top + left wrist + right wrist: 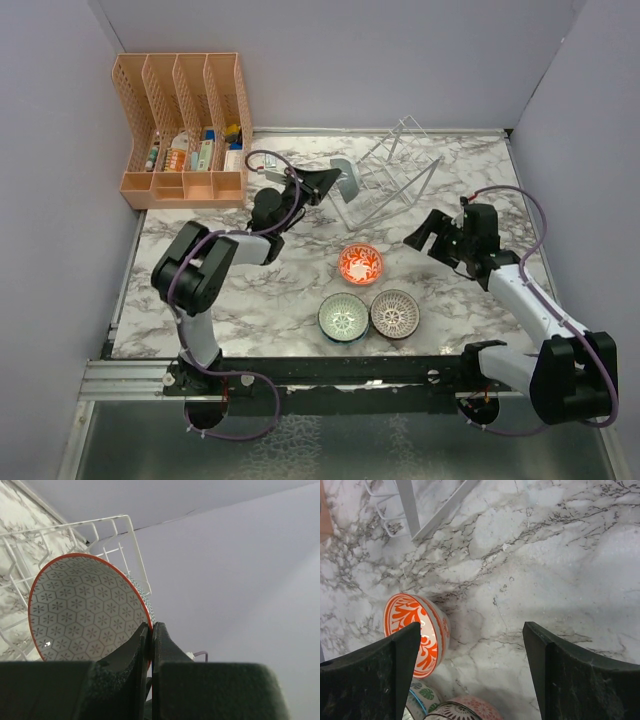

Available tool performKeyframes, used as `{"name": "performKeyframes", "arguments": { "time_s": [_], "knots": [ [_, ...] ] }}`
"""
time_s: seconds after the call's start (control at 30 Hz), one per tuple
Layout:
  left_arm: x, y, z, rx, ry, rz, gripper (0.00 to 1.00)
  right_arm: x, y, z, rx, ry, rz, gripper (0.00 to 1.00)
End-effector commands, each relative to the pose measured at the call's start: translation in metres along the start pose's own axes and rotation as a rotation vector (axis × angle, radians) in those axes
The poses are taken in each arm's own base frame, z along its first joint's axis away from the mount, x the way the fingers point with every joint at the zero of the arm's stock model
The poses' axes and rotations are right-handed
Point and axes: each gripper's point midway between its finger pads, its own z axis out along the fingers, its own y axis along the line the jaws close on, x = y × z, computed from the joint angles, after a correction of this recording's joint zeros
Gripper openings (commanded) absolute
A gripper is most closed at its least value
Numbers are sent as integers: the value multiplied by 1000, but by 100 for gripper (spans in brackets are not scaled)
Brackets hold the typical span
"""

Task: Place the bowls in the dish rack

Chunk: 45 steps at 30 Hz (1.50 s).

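Note:
My left gripper shifts toward the dish rack next and lowers the on-edge bowl among the rack's end wires (364, 192).
My left gripper (333, 183) is shut on the rim of a red-rimmed bowl (85, 610) with a pale hexagon pattern inside. It holds the bowl on edge at the left end of the white wire dish rack (392, 175), whose wires (131, 535) show behind the bowl. An orange-patterned bowl (360, 264), a teal-green bowl (343, 317) and a brown-grey lattice bowl (395, 313) sit on the marble table. My right gripper (425, 236) is open and empty, above the table right of the orange bowl (415, 630).
An orange slotted file organizer (185, 130) stands at the back left. Grey walls close in the table on three sides. The rack's foot (407, 505) shows in the right wrist view, as do the teal bowl (422, 700) and the brown-grey bowl (465, 711).

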Motion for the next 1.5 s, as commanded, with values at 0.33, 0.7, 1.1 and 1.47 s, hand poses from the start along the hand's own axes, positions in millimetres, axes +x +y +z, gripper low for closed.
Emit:
{"name": "performKeyframes", "arguments": {
  "time_s": [0.33,0.7,1.1,1.47],
  "knots": [
    [-1,-27,17,373,-127,-219,0,17,-13,-4,42,77,-64,84],
    [3,-3,18,355,-133,-258,0,14,-11,1,40,85,-69,84],
    [6,23,24,314,-134,-303,0,8,-8,3,37,81,-79,83],
    [12,56,17,238,-124,-346,0,10,-9,6,27,87,-84,83]
  ]
}}
